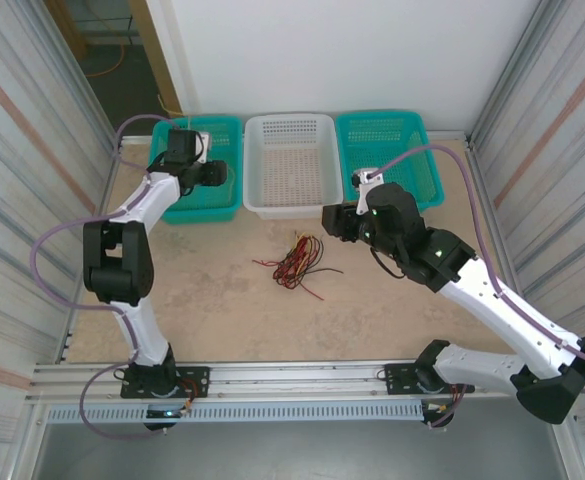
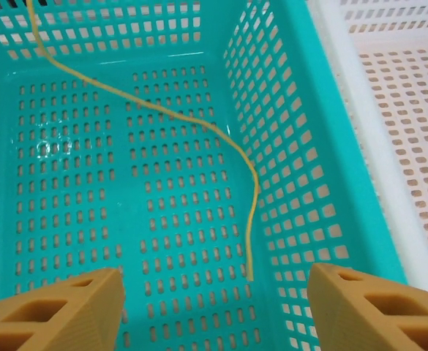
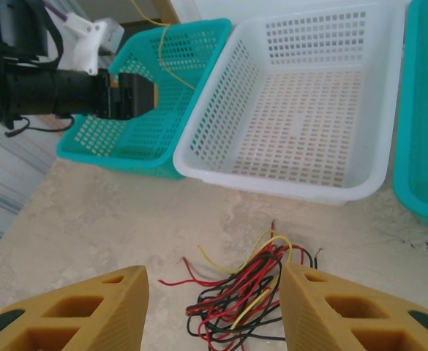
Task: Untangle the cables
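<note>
That cable end is the next target, so my right gripper moves over the tangle (image 3: 250,292) and down onto it.
A tangle of red, black and yellow cables (image 1: 297,262) lies on the table in front of the white basket. My right gripper (image 1: 334,220) hovers just right of it and stands open; in the right wrist view the cable tangle (image 3: 250,292) lies on the table below and between the fingers (image 3: 89,311), untouched. One separate yellow cable (image 2: 199,123) lies loose on the floor of the left teal basket (image 2: 287,146). My left gripper (image 2: 214,278) is above that basket, open wide, with nothing between its fingers. In the top view the left gripper (image 1: 222,175) is over the left teal basket.
Three baskets line the back of the table: the left teal basket (image 1: 200,213), a white basket (image 1: 290,207) and a right teal basket (image 1: 422,150). Corrugated walls close in both sides. Bare table surrounds the tangle.
</note>
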You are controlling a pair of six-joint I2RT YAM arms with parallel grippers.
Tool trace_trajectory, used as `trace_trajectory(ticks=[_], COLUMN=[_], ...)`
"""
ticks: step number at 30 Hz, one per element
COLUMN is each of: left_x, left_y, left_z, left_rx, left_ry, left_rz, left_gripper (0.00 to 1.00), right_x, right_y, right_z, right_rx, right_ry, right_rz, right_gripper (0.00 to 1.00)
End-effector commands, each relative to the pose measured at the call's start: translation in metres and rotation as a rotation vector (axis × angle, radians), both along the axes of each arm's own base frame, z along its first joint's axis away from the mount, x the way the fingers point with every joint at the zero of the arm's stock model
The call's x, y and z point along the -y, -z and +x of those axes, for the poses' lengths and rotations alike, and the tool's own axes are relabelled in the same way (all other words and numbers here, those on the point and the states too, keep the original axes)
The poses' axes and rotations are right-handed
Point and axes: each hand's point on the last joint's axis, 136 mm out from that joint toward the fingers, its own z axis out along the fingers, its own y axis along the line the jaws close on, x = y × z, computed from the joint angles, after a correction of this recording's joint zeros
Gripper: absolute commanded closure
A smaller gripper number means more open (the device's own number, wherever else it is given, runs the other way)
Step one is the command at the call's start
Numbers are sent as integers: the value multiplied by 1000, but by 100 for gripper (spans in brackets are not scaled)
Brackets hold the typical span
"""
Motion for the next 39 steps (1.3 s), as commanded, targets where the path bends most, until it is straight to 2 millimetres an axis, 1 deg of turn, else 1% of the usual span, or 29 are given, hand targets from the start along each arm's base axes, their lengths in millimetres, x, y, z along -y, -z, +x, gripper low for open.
trace_trajectory(ticks=[1,3,5,6,8,9,10,12,14,16,19,21,24,26,30,31,33,34,35,37,39], left_x=[-5,-1,10,18,43,53,62,73,78,81,91,97,98,99,103,105,110,112,115,122,131], left_y=[-60,-87,-112,-120,-126,-125,-119,-104,-86,-70,-55,-48,-36,-26,-9,-7,-5,-5,-5,-5,-6], left_z=[-9,-22,-44,-56,-87,-101,-119,-150,-181,-208,-243,-262,-279,-286,-293,-293,-294,-294,-294,-295,-297], left_rx=[135,187,223,234,220,200,159,84,16,-28,-70,-87,-105,-128,-167,-169,-168,-166,-165,-159,-145], left_ry=[-51,-61,-60,-47,14,37,52,65,56,54,94,124,130,127,132,140,156,164,177,212,270], left_rz=[48,55,8,-32,-166,-223,-288,-391,-470,-523,-575,-575,-565,-574,-565,-558,-543,-535,-526,-509,-472], left_gripper=[32,33,34,35,35,36,38,42,43,44,43,42,39,37,35,35,34,33,32,30,29], right_x=[1,-1,-7,-10,-18,-23,-28,-40,-56,-68,-78,-83,-91,-93,-91,-89,-86,-85,-84,-84,-81], right_y=[25,44,66,76,97,104,113,124,131,138,151,160,172,179,188,191,193,190,184,166,141], right_z=[-1,-3,-5,-7,-9,-9,-8,-5,0,5,18,25,36,42,50,52,52,51,50,44,35], right_rx=[-100,-166,-246,-280,-343,-363,-384,-401,-408,-412,-418,-428,-426,-425,-420,-421,-424,-417,-402,-365,-318], right_ry=[15,11,-2,-10,-29,-38,-48,-70,-97,-116,-110,-108,-117,-121,-106,-100,-99,-98,-99,-109,-115], right_rz=[-42,-75,-101,-111,-141,-155,-180,-220,-252,-283,-325,-340,-380,-402,-430,-435,-442,-448,-445,-420,-379], right_gripper=[48,46,45,44,44,44,44,43,42,41,41,41,44,55,70,77,93,98,100,100,100])
